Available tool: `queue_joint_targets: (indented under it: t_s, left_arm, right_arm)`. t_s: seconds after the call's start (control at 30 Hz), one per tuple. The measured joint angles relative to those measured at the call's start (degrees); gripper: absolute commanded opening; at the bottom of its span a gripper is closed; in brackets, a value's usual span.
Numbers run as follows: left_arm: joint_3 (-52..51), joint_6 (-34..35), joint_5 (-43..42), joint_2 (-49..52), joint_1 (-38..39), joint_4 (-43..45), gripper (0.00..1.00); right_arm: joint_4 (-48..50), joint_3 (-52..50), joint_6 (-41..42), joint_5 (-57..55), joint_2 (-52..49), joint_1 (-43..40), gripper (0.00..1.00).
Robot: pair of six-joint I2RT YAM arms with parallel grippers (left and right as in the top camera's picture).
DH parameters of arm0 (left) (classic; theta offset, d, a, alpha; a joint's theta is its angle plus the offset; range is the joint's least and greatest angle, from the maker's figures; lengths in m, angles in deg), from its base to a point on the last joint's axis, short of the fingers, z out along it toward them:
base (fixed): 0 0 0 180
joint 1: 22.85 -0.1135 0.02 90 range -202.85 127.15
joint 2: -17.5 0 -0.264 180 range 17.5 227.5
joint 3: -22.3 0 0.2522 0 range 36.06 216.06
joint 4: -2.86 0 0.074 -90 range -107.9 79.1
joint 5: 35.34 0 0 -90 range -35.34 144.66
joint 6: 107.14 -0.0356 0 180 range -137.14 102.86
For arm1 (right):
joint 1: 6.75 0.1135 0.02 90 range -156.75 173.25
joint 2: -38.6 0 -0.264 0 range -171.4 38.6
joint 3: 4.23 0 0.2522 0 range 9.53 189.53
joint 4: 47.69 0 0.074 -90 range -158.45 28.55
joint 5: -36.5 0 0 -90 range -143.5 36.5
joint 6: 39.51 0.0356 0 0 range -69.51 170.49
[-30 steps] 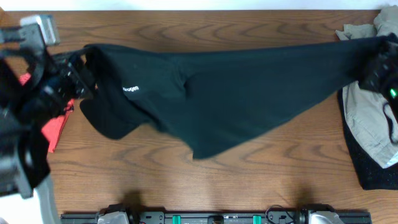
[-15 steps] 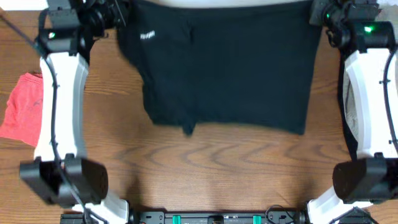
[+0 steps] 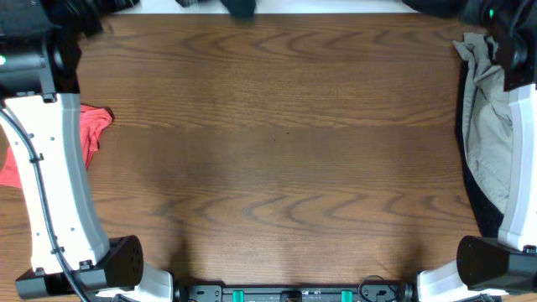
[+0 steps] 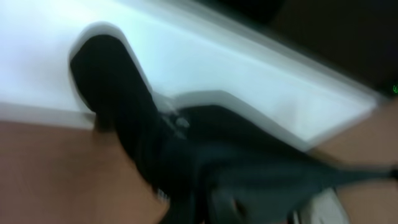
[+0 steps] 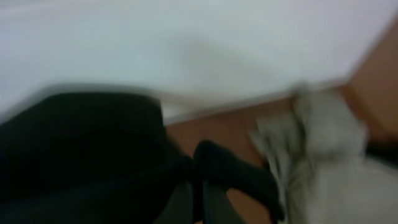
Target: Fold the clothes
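I should next move my right gripper back and down and let go of the black fold on the bare tabletop beside the beige garment.
The black shirt has been carried past the table's far edge; in the overhead view only a small dark scrap [image 3: 240,7] shows at the top. The left wrist view is blurred: black shirt fabric [image 4: 249,168] bunches at my left gripper [image 4: 199,208], which looks shut on it. In the right wrist view my right gripper [image 5: 196,202] pinches the black shirt [image 5: 81,149]. Both arms reach to the far corners, their grippers beyond the overhead frame. The coral-red tee [image 3: 94,126] lies at the left edge. The beige garment [image 3: 488,126] lies at the right edge.
A dark garment [image 3: 480,222] lies under the beige one on the right. The white left arm [image 3: 54,168] and right arm [image 3: 522,168] run along the table's sides. The beige garment also shows in the right wrist view [image 5: 329,162]. A white surface lies beyond the far edge.
Both grippers have moved away to the far edge, pulling the black shirt off the tabletop and almost out of the overhead view. The wood where it lay is now bare.
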Motion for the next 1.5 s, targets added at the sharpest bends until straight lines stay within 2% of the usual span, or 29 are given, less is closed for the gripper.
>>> queue_joint_targets:
  t_s: [0.07,0.13,0.23,0.37,0.5,0.77,0.9,1.13,1.3,1.5]
  left_arm:
    - [-2.01,-1.75,1.42,1.36,1.05,-11.54,0.06]
    - [-4.98,-2.84,3.5,3.87,2.16,-19.28,0.06]
    - [-11.85,-3.61,6.01,8.81,3.78,-25.03,0.06]
    - [-23.52,-5.64,7.67,14.38,6.27,-27.32,0.06]
    - [-35.3,-7.89,8.63,15.3,8.24,-28.2,0.06]
    - [-51.25,-10.49,10.56,13.77,7.89,-28.11,0.06]
    - [-55.08,-10.88,11.78,8.35,7.89,-27.67,0.06]
    - [-55.47,-10.8,12.31,-3.5,7.89,-25.51,0.06]
    - [-55.49,-9.64,12.33,-5.81,7.89,-14.51,0.06]
    - [-55.58,-4.46,12.5,-5.25,7.89,1.51,0.06]
  right_arm:
    - [-5.33,-2.32,0.0,-0.7,-0.24,-0.42,0.01]
    - [-9.7,-5.51,0.0,-0.81,-0.76,-0.57,0.01]
    - [-14.1,-12.2,0.0,-1.18,-2.01,-0.59,0.01]
    - [-16.22,-24.33,0.02,-1.88,-3.19,-0.61,0.01]
    - [-17.29,-35.23,0.63,-2.25,-3.45,-0.63,0.01]
    - [-18.16,-47.84,5.27,-2.73,-3.45,-1.9,0.01]
    - [-19.96,-49.37,7.21,-3.48,-3.45,-1.9,0.01]
    - [-20.48,-49.51,8.85,-3.76,-2.82,-1.9,0.01]
    - [-10.62,-49.59,9.07,-2.71,-1.49,-1.9,0.01]
    - [1.01,-49.64,8.74,0.85,-1.42,-1.9,0.01]
